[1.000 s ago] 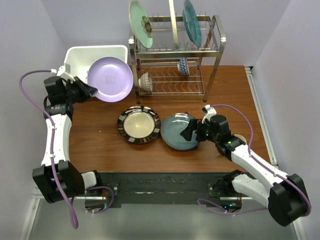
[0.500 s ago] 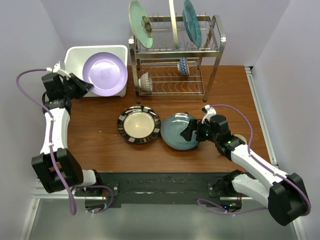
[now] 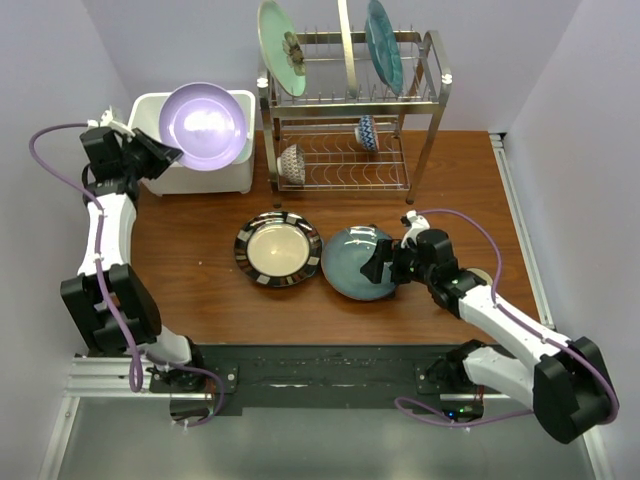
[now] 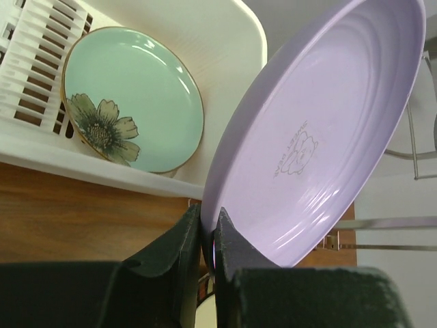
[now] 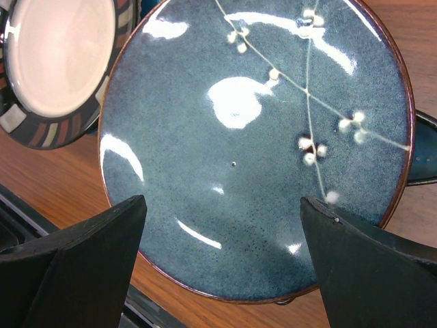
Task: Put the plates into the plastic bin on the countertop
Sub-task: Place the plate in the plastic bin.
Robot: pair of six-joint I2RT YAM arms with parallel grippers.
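My left gripper eases outward, lowers the lavender plate's rim toward the pale green plate [image 4: 134,100] and releases next. The green plate lies below and outward, past the bin's near side.
My left gripper [image 3: 160,155] [image 4: 208,225] is shut on the lower rim of a lavender plate [image 3: 202,125] [image 4: 321,130]. It holds the plate tilted above the white plastic bin [image 3: 205,183] [image 4: 102,171]. Inside the bin lies a pale green plate with a brown flower [image 4: 133,99]. A black-striped plate with a cream centre [image 3: 278,249] [image 5: 58,61] rests on the countertop. Beside it is a blue speckled plate [image 3: 355,265] [image 5: 252,143]. My right gripper [image 3: 385,262] [image 5: 222,201] hovers open over the near edge of the blue plate, one finger at each side.
A two-tier steel dish rack [image 3: 430,110] stands at the back. A green flowered plate [image 3: 282,45] and a teal plate [image 3: 383,40] stand upright on its top tier. Two small patterned bowls [image 3: 292,163] [image 3: 367,130] sit below. A dark blue edge [image 5: 423,147] pokes out under the blue plate.
My left arm has carried the lavender plate back and to the left, from the bin's front corner to over the bin. The right arm has hardly moved.
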